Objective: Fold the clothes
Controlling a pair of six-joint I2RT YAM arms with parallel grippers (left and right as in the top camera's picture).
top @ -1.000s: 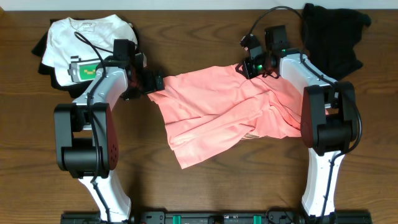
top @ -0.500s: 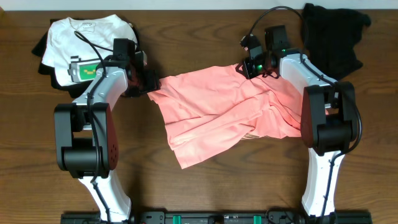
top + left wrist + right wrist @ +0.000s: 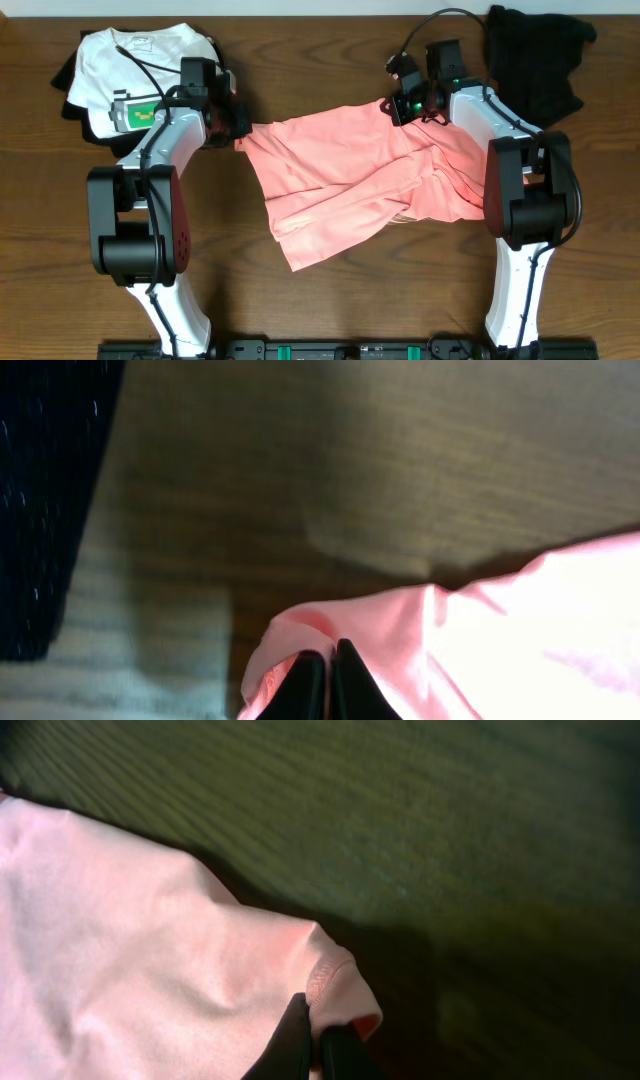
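The shirt lies crumpled, so the robot's right gripper will next pull the pinched hem back and to the right in the overhead view, over the bunched folds, and release it there.
A salmon-pink T-shirt (image 3: 355, 185) lies crumpled across the middle of the wooden table. My left gripper (image 3: 240, 138) is shut on the shirt's left corner; in the left wrist view the black fingertips (image 3: 310, 675) pinch a fold of pink cloth (image 3: 380, 630). At the shirt's upper right edge, my right gripper (image 3: 392, 108) is shut on a hemmed edge (image 3: 330, 982), the hem pinched between its fingers (image 3: 290, 1040). The print on the shirt's front does not show.
A white T-shirt (image 3: 135, 60) with a small graphic lies on dark cloth at the back left, under the left arm. A black garment (image 3: 535, 55) lies bunched at the back right. Dark fabric (image 3: 45, 500) shows at the left of the left wrist view.
My left gripper has closed on the pink shirt's left corner and drawn it slightly left and back. The right gripper has stayed in place on the hem.
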